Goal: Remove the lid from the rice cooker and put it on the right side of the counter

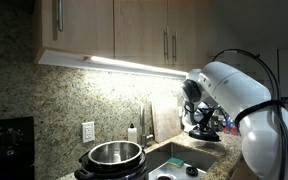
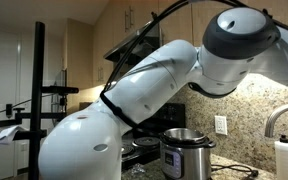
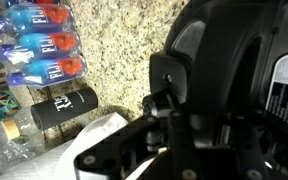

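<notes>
I will next lower the lid with my gripper onto the open granite past the sink and let go of its raised handle, because the lid still hangs above that counter.
The rice cooker (image 1: 113,160) stands uncovered at the counter's front, its shiny steel inner pot showing; it is seen too in an exterior view (image 2: 184,151). The black domed lid (image 3: 234,50) with grey markings fills the right side of the wrist view, lifted and held roughly level. My gripper (image 3: 182,128) is shut on the lid's raised handle. In an exterior view the gripper (image 1: 197,108) hangs with the lid (image 1: 192,90) over the right part of the granite counter (image 1: 200,149), well away from the cooker.
A steel sink (image 1: 180,166) with a faucet (image 1: 144,118) and a soap bottle (image 1: 132,132) lies between cooker and gripper. Stacked water bottles (image 3: 44,45) and a black cylinder (image 3: 64,108) sit on the counter beside the lid. Cabinets hang overhead.
</notes>
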Tool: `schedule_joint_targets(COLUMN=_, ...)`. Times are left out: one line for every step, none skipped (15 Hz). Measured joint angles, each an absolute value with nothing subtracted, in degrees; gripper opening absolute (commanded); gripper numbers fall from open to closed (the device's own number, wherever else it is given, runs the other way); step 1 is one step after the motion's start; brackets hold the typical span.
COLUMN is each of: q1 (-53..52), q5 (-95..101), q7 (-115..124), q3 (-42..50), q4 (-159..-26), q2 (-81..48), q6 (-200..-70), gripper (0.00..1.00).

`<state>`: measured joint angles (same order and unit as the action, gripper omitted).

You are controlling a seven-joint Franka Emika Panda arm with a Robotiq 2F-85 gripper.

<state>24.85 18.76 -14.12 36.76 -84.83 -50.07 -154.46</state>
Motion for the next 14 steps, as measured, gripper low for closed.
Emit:
schedule_joint_targets(q1=25.5, q5=18.8, q7=-13.9, q3=36.4, q4=-82.9, q2=-51.1, q6=-153.0, gripper=0.03)
schedule_joint_targets(q1=26.2, q5=18.8, q7=-13.7, q3=36.0, q4=-81.1, q2=-52.2, q6=-151.6, gripper=0.02)
schedule_joint_targets(q1=26.8, q5=18.8, q7=-13.2, q3=35.8, q4=-79.2, q2=-53.2, q6=-150.2, gripper=0.03)
schedule_joint_targets(q1=27.5, q5=18.8, q7=-12.9, q3=35.5, q4=-77.4, q2=-54.1, q6=-148.8, gripper=0.03)
schedule_joint_targets(q1=28.2, q5=18.8, q7=-12.8, q3=35.2, q4=-75.6, q2=-55.0, q6=-147.4, gripper=0.03)
schedule_joint_targets(q1=28.8, q5=18.7, q7=-12.8, q3=34.8, q4=-73.9, q2=-56.0, q6=-146.0, gripper=0.02)
schedule_joint_targets(q1=29.5, q5=18.7, q7=-12.8, q3=34.4, q4=-72.2, q2=-56.9, q6=-144.9, gripper=0.03)
schedule_joint_targets(q1=30.2, q5=18.7, q7=-12.8, q3=34.1, q4=-70.6, q2=-57.8, q6=-143.7, gripper=0.02)
schedule_joint_targets(q1=30.8, q5=18.7, q7=-12.8, q3=33.6, q4=-69.0, q2=-58.6, q6=-142.6, gripper=0.03)
schedule_joint_targets(q1=31.3, q5=18.7, q7=-12.8, q3=33.3, q4=-67.5, q2=-59.5, q6=-141.5, gripper=0.03)
schedule_joint_targets(q1=31.8, q5=18.7, q7=-12.8, q3=32.9, q4=-66.0, q2=-60.3, q6=-140.5, gripper=0.03)
schedule_joint_targets(q1=32.3, q5=18.7, q7=-12.8, q3=32.6, q4=-64.6, q2=-61.2, q6=-139.5, gripper=0.03)
schedule_joint_targets(q1=32.8, q5=18.7, q7=-12.8, q3=32.1, q4=-63.1, q2=-62.0, q6=-138.6, gripper=0.03)
schedule_joint_targets(q1=33.2, q5=18.7, q7=-12.8, q3=31.8, q4=-61.8, q2=-62.8, q6=-137.7, gripper=0.03)
